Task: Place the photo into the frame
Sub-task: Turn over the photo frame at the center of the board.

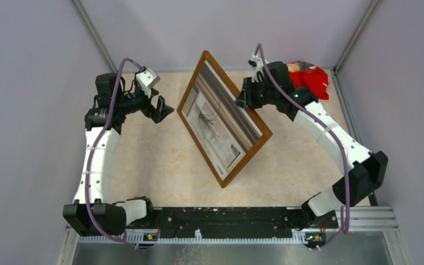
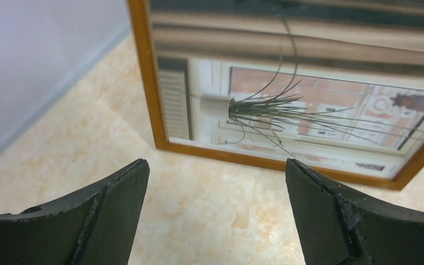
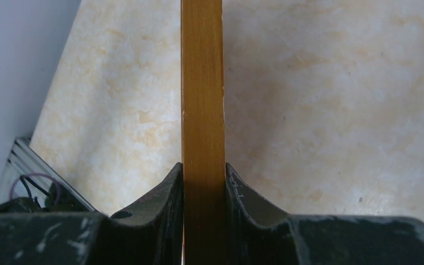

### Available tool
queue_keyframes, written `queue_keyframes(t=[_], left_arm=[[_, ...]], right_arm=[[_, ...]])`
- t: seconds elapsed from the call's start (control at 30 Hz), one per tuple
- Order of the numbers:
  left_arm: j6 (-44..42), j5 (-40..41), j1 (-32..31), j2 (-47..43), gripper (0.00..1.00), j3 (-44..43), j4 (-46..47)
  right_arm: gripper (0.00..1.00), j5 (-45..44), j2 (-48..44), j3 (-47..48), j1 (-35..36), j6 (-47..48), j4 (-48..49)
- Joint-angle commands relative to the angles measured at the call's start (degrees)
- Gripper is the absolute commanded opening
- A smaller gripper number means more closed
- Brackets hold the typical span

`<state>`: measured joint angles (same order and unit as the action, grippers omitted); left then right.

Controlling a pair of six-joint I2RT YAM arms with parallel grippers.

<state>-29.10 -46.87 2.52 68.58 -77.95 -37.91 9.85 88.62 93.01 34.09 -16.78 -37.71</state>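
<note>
The open tabletop lies below my right gripper. The frame (image 1: 187, 96) goes down and back with my right gripper next and comes to lie flat, to release its upper long edge.
The wooden frame (image 1: 187, 96) stands tilted on its long edge in the middle of the table, with the photo (image 1: 221, 124) of a window and potted plant showing inside it. My right gripper (image 1: 243, 98) is shut on the frame's upper long edge, seen edge-on in the right wrist view (image 3: 202, 110). My left gripper (image 1: 163, 109) is open and empty, left of the frame, facing its front. In the left wrist view the frame (image 2: 143, 83) and the photo (image 2: 287, 94) lie beyond my open fingers (image 2: 116, 210).
A red cloth-like object (image 1: 312, 79) lies at the back right corner behind the right arm. Grey walls enclose the table on three sides. The metal rail (image 1: 226, 218) with the arm bases runs along the near edge.
</note>
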Motion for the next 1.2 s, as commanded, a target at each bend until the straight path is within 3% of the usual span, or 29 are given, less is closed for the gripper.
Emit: queue_keyframes(t=[0.0, 0.3, 0.43, 0.57, 0.83, 0.87, 0.9, 0.93, 1.17], left_arm=[[6.1, 7.5, 0.3, 2.0, 0.99, 2.0, -3.0], [7.6, 17.0, 0.3, 5.1, 0.99, 11.3, 0.5], [8.3, 21.2, 0.3, 5.8, 0.98, 16.4, 4.7], [9.1, 25.3, 0.4, 7.8, 0.98, 19.3, 7.5], [11.5, 24.8, 0.3, 11.0, 0.99, 22.9, 12.8], [11.9, 24.1, 0.4, 10.5, 0.99, 23.6, 14.5], [12.7, 23.5, 0.4, 10.2, 0.99, 24.1, 15.7], [13.4, 23.1, 0.4, 9.9, 0.99, 24.7, 17.2], [18.0, 22.8, 0.3, 9.4, 0.99, 29.3, 27.9]], right_arm=[[0.00, 4.6, -7.6, -16.5, -4.4, -8.5, 10.5], [0.00, 2.9, -14.8, -49.5, -8.5, -15.7, 34.6], [0.02, 0.1, -15.3, -55.6, -8.5, -16.9, 42.0], [0.06, -4.2, -14.4, -57.2, -8.6, -16.2, 43.5], [0.40, -7.7, -13.1, -56.5, -8.6, -14.7, 42.0], [0.47, -8.7, -13.5, -56.3, -8.6, -14.4, 41.3], [0.91, -9.5, -14.0, -56.0, -8.6, -14.0, 40.5], [0.98, -11.6, -14.5, -55.7, -8.6, -13.4, 39.6], [0.99, -24.4, -21.2, -57.0, -8.6, -8.7, 37.9]])
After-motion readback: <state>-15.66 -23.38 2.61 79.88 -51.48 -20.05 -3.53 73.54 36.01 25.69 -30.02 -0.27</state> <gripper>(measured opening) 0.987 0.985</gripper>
